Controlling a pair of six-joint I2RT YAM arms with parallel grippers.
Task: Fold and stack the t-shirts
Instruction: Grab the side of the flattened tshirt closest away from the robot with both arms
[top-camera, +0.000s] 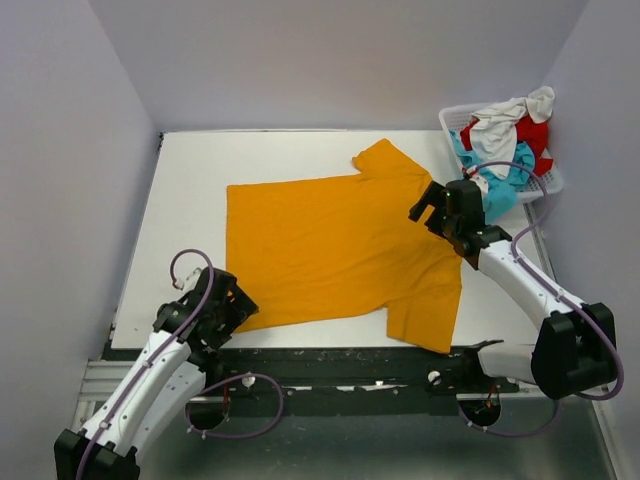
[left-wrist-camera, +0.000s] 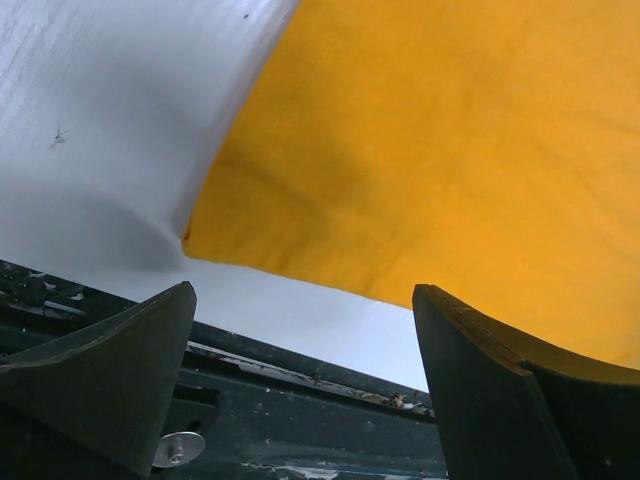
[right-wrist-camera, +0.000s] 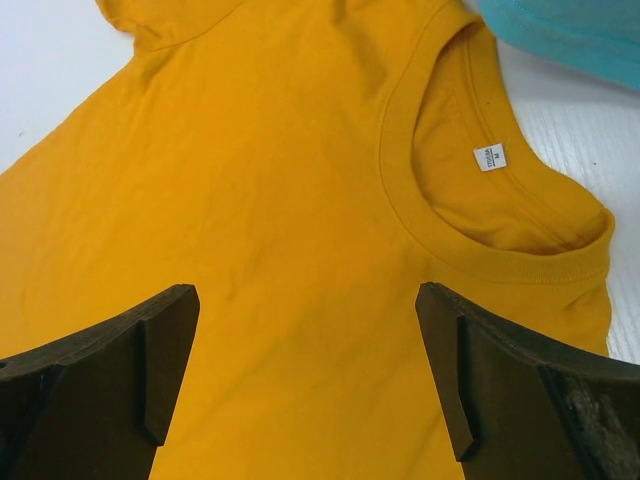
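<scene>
The right gripper moves back from the t-shirt's chest and down onto the sleeve's end next, as the near sleeve lies spread out flat toward the front bar.
The mustard-orange t-shirt lies spread flat on the white table, hem to the left, collar to the right. My left gripper is open and empty just off the shirt's near-left hem corner. My right gripper is open and empty above the shirt's chest, beside the collar with its white tag. The shirt fills the right wrist view. Turquoise, red and white t-shirts are heaped in the basket.
A white lattice basket stands at the back right corner of the table. A turquoise cloth edge lies just beyond the collar. The table's dark front rail runs under my left gripper. Walls close in on three sides.
</scene>
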